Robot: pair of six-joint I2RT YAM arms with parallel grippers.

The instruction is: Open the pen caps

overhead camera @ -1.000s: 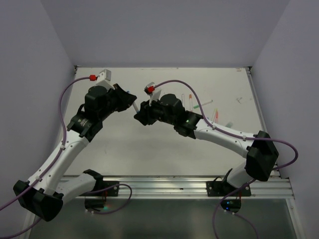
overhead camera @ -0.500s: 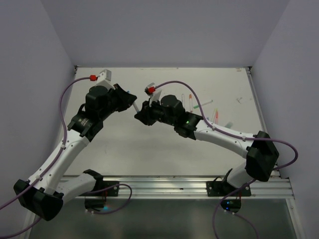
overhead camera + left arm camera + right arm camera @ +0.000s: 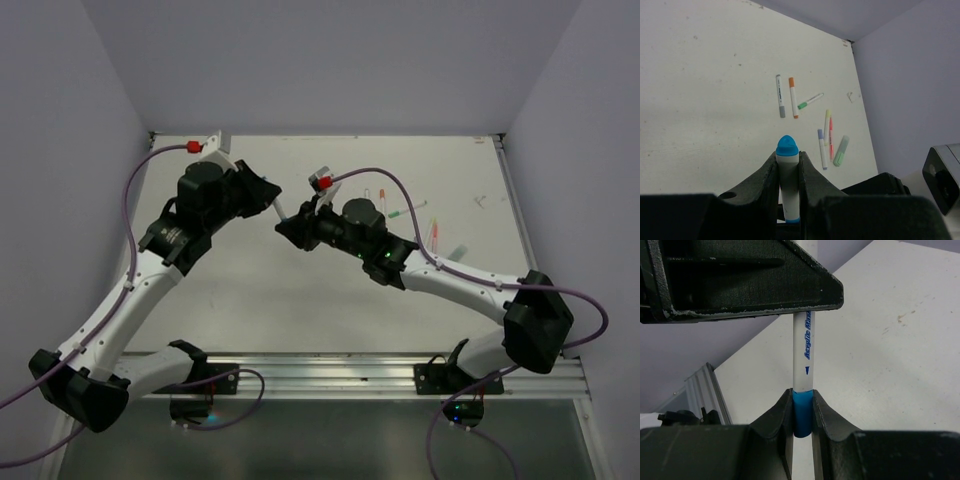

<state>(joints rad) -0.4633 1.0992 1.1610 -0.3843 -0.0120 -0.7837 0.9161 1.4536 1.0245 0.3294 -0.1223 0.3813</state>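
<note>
My left gripper should next move the white pen body away from the held blue cap, then down onto bare tabletop, and let go of it clear of other pens.
Both grippers hold one white pen in the air between them. My left gripper is shut on the white barrel, and a rounded blue end sticks out past its fingertips. My right gripper is shut on the blue pen cap at the barrel's other end. The printed barrel runs up from that cap to the left gripper's fingers. The cap still sits against the barrel.
Several capped pens lie on the table at the far right: grey, orange, green, yellowish, purple and a mint green one. The top view shows them beyond the right arm. Walls close in on both sides.
The right gripper has closed on the blue cap. Both grippers, with the pen between them, have shifted a little to the right and away from the bases.
</note>
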